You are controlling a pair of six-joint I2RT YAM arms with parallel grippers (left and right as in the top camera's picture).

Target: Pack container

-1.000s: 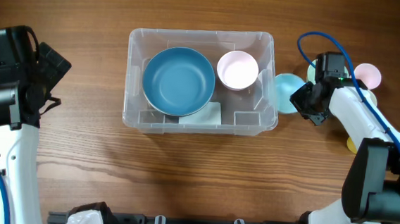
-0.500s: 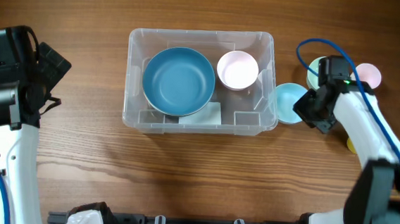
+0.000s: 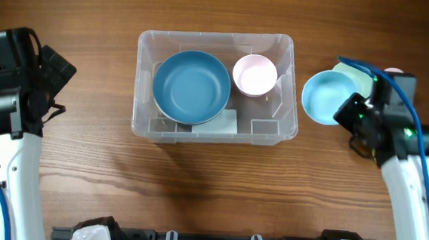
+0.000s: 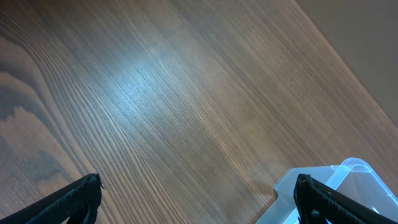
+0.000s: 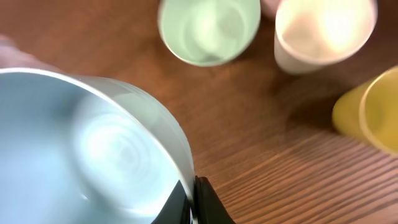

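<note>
My right gripper should next go left in the overhead view, over the small pink bowl (image 3: pixel 255 74), then lower and let go of the light blue bowl's rim there, since the pink bowl is empty.
The clear container (image 3: pixel 210 131) sits mid-table and holds a large blue bowl (image 3: pixel 192 87) and a small pink bowl (image 3: pixel 255 74). My right gripper (image 3: pixel 353 113) is shut on the rim of a light blue bowl (image 3: pixel 327 97), held above the table just right of the container; the wrist view shows the rim (image 5: pixel 177 140) pinched between the fingers (image 5: pixel 194 196). My left gripper (image 4: pixel 196 196) is open and empty over bare wood, left of the container's corner (image 4: pixel 339 186).
Right of the container stand a pale green cup (image 5: pixel 208 28), a pink cup (image 5: pixel 323 28) and a yellow cup (image 5: pixel 370 109). In the overhead view the green cup (image 3: pixel 354 73) is partly hidden behind the held bowl.
My right gripper has lifted the light blue bowl off the table and drawn it up and to the right. The left arm has not moved.
</note>
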